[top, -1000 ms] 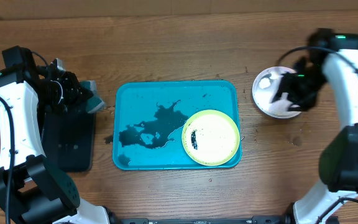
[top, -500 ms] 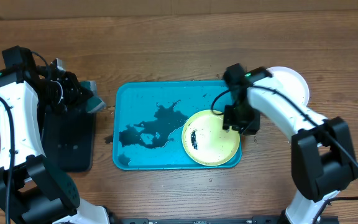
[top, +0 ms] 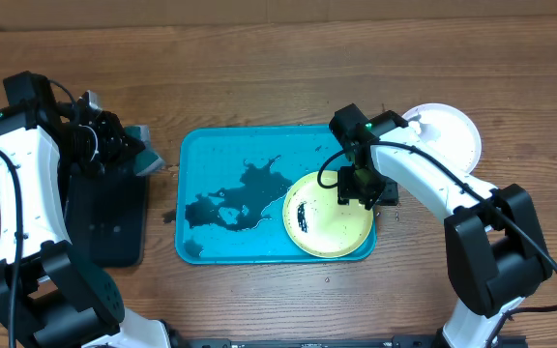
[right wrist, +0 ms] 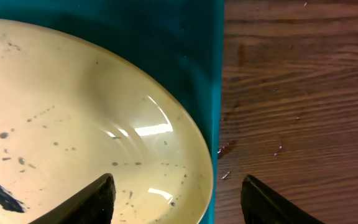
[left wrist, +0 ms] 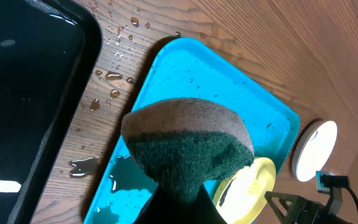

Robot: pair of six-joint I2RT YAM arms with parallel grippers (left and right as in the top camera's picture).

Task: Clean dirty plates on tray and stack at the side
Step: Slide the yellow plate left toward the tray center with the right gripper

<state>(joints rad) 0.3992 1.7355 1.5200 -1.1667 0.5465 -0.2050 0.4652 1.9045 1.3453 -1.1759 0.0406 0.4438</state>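
Note:
My right gripper has its open fingers over either side of the plate's rim by the tray's edge already, so next it will go down and slide the plate left toward the tray's center before it closes on the rim.
A yellow-green plate with a dark smear lies in the right front corner of the turquoise tray; it also shows in the right wrist view and the left wrist view. My right gripper is open over the plate's right rim, one finger over the plate and one over the wood. A white plate lies on the table to the right of the tray. My left gripper is shut on a green and brown sponge, left of the tray. The light blue plate is out of view.
A black tray holding water lies at the left, under the left arm. Dark dirty water is pooled in the middle of the turquoise tray. Water drops lie on the wood between the two trays.
My right arm has swung left from the white plate to the yellow-green plate's right rim and settled lower over it. The white plate lies uncovered. The left arm has not moved.

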